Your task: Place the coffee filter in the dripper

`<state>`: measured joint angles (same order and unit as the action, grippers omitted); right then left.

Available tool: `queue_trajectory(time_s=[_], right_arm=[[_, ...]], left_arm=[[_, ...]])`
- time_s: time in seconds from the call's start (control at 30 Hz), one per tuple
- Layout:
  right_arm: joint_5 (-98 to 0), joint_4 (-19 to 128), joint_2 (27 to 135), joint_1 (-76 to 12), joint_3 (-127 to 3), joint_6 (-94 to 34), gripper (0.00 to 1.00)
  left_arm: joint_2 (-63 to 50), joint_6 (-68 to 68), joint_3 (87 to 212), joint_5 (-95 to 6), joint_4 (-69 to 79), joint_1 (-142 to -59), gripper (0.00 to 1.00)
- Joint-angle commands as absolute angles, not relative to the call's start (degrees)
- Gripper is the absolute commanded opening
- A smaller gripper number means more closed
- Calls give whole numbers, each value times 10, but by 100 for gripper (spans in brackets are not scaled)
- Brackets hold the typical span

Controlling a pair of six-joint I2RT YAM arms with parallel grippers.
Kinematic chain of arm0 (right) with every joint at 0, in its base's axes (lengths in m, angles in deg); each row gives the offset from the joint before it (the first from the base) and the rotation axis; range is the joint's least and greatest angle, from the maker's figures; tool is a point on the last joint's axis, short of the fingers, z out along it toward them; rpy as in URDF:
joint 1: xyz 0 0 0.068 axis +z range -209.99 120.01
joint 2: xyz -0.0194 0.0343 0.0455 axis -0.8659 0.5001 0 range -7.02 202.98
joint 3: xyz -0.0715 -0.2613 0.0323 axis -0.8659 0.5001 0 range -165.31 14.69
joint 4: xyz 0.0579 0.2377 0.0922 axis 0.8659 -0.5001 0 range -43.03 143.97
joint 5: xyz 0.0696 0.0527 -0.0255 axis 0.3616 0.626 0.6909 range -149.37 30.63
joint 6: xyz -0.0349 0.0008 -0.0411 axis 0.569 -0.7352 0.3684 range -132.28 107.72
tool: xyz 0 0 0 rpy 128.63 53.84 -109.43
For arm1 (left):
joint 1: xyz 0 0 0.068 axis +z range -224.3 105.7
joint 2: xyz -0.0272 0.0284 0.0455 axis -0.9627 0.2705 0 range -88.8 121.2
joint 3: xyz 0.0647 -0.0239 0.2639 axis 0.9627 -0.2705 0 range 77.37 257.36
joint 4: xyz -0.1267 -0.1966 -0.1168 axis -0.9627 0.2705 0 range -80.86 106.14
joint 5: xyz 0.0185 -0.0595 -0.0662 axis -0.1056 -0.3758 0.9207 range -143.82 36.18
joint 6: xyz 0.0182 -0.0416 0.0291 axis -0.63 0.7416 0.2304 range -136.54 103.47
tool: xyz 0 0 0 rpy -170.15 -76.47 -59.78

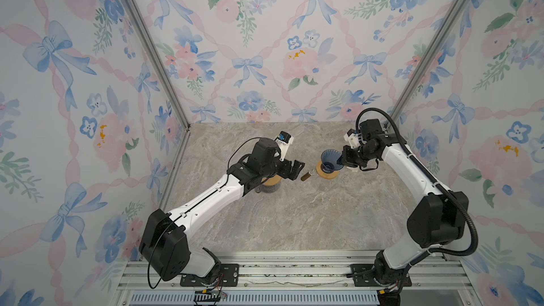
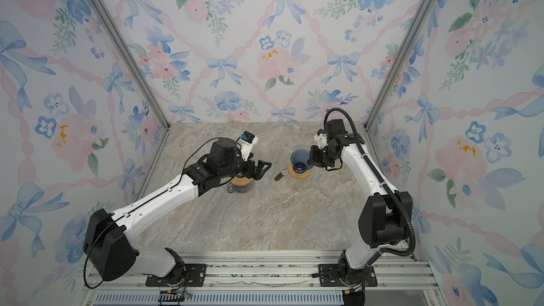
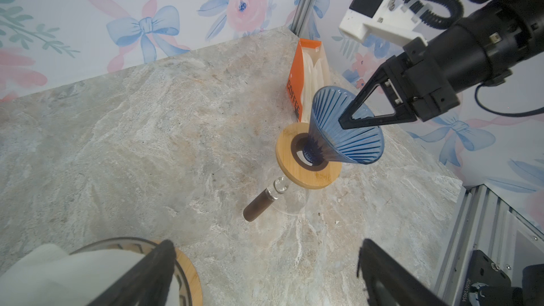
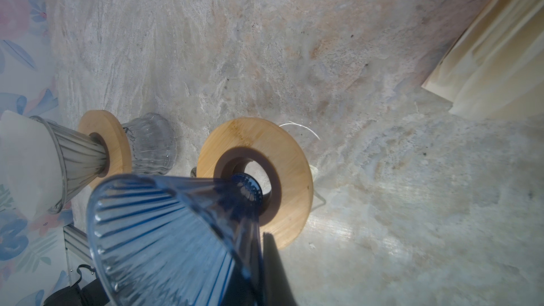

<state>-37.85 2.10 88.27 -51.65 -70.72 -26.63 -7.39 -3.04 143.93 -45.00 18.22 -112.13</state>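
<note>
The wooden ring's hole (image 4: 258, 178) lies below, toward the clear dripper (image 4: 76, 154). Next, my right gripper moves down that way to seat the tilted blue dripper and release.
A blue ribbed dripper (image 1: 329, 158) (image 3: 347, 130) (image 4: 164, 231) leans tilted, its narrow end at the hole of a wooden ring (image 3: 312, 178) (image 4: 282, 148). My right gripper (image 1: 341, 158) (image 3: 344, 122) (image 4: 262, 260) is shut on the blue dripper's rim; nothing lies inside the cone. A white coffee filter (image 4: 26, 166) (image 3: 59, 275) sits in a clear glass dripper (image 4: 76, 154) on a second wooden ring (image 1: 272, 181). My left gripper (image 1: 298, 170) (image 2: 263, 171) (image 3: 265, 263) stands open and empty just beside that clear dripper, pointing toward the blue one.
An orange box of paper filters (image 3: 309, 75) (image 4: 494, 63) stands behind the blue dripper near the back right corner. A glass server with a brown handle (image 1: 306, 176) (image 3: 256, 210) carries the ring under the blue dripper. A ribbed glass server (image 4: 153, 142) holds the clear dripper.
</note>
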Motion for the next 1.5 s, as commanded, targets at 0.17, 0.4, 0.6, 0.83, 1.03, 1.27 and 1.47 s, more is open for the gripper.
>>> queue_trajectory(time_s=[0.17, 0.4, 0.6, 0.83, 1.03, 1.27, 1.47], right_arm=[[-426, -20, 916, -504, -737, -248, 8], [-422, -41, 936, -481, -756, -237, 8], [-407, -34, 946, -463, -760, -244, 9], [-395, -24, 942, -459, -766, -249, 12], [-393, -14, 929, -462, -781, -249, 18], [-394, 12, 897, -481, -773, -255, 32], [-396, 32, 864, -496, -753, -247, 32]], left_arm=[[-74, -28, 1450, -454, 184, -1118, 98], [-68, -29, 1465, -453, 186, -1118, 98], [-60, -28, 1482, -451, 192, -1120, 98], [-46, -27, 1506, -460, 203, -1131, 98], [-8, -23, 1549, -471, 225, -1147, 97], [42, 11, 1596, -474, 243, -1158, 92], [79, 41, 1617, -471, 250, -1160, 83]])
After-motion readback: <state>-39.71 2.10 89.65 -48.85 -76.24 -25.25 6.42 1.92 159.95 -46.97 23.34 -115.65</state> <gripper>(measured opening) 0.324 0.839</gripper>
